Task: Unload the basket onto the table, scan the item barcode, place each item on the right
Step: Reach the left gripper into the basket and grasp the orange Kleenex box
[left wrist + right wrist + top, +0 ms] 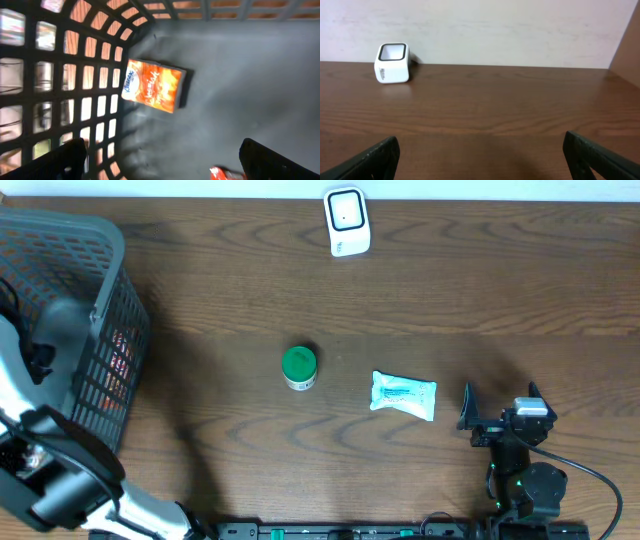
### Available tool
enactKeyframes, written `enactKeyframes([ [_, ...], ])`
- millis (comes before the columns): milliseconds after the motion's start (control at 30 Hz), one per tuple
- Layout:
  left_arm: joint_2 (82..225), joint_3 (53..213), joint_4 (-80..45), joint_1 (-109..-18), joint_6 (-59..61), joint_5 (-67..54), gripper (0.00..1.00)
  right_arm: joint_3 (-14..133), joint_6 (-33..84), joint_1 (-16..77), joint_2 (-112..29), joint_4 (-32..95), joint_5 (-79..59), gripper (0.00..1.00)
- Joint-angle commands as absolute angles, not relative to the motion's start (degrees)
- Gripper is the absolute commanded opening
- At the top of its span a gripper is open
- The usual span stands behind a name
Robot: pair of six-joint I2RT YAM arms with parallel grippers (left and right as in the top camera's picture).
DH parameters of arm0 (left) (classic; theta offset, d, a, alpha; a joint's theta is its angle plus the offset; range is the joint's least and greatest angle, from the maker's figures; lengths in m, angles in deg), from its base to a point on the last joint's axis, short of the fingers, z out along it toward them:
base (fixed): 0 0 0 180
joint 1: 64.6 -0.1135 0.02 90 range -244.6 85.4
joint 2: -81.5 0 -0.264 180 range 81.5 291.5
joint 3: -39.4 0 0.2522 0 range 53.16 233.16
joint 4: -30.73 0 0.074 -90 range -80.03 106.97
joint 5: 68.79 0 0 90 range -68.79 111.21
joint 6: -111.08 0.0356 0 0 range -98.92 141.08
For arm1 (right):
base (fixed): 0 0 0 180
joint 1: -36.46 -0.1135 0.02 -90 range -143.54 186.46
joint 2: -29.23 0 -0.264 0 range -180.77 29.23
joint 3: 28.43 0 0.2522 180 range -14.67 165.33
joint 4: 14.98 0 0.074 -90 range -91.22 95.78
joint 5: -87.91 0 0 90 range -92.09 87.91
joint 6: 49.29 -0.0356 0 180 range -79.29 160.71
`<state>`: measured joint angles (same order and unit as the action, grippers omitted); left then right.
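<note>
I should next lower my left gripper's fingers over the other half of the orange tissue pack (154, 86) below and close, as the pack's logo end is beside the basket's lattice side.
The white barcode scanner (347, 222) stands at the table's far edge, and it shows small at the left in the right wrist view (393, 62). An orange tissue pack (154, 86) lies on the floor of the grey mesh basket (110, 270). My left gripper (165, 165) hangs open above that floor with nothing between its fingers. A red item (225, 174) peeks in at the bottom edge beside the right finger. My right gripper (500, 390) rests open and empty near the front right of the table, facing the scanner.
A green-lidded jar (299, 367) and a white and blue packet (404, 395) lie mid-table, left of the right gripper. The basket's lattice wall (65, 75) rises close on the left gripper's left. The left arm (60, 480) reaches over the basket's front rim.
</note>
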<state>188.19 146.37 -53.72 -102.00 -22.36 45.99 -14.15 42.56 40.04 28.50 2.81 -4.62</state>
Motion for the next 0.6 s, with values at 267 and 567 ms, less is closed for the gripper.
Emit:
enactKeyframes([
  [267,198.1,146.0,-54.1,-102.6,-22.1,54.9,0.98,-14.4,41.6,40.5,28.6,2.9,-4.1,0.99],
  [567,202.6,145.9,-52.6,-105.5,-22.1,54.8,0.98,-14.4,41.6,40.5,28.6,2.9,-4.1,0.99],
])
